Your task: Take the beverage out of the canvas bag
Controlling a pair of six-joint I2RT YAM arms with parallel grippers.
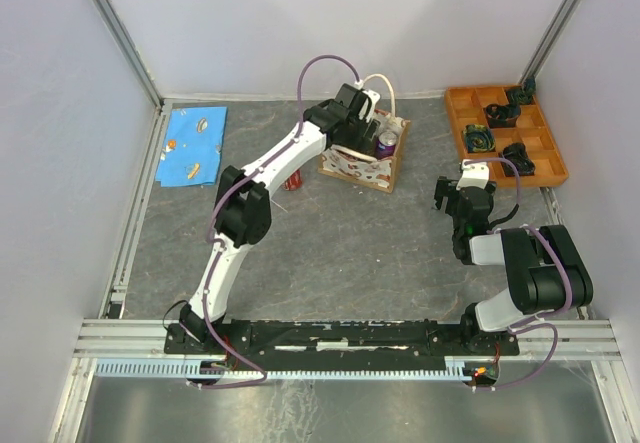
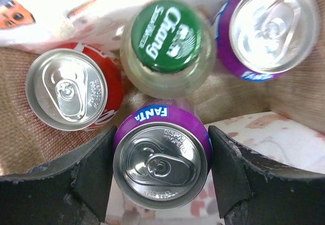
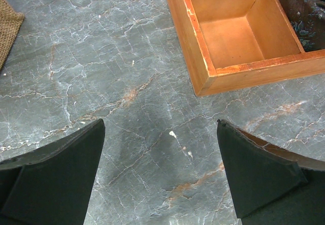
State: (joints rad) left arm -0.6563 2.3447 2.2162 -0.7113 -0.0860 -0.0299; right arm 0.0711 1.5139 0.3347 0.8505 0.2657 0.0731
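I should next raise my left gripper from the bag, move it across toward the gap between the blue cloth and red can [image 2: 71, 90], lower it and release, since the tabletop is bare there.
The canvas bag [image 1: 352, 166] stands at the back middle of the table, cream with a red-brown print. In the left wrist view its inside holds two purple Fanta cans [image 2: 161, 165] [image 2: 269, 29], a red can [image 2: 71, 90] and a green-capped Chang bottle [image 2: 167, 42]. My left gripper [image 2: 161, 154] reaches down into the bag [image 2: 284, 138], its two black pads pressed against either side of the nearer Fanta can. In the top view it [image 1: 365, 123] sits over the bag mouth, where a purple can [image 1: 386, 143] shows. My right gripper [image 3: 161, 133] is open and empty above bare table.
An orange compartment tray [image 1: 478, 108] with dark items stands at the back right, its corner close to the right gripper [image 3: 203, 57]. A blue patterned cloth [image 1: 193, 145] lies at the back left. A small red object [image 1: 291, 181] lies left of the bag.
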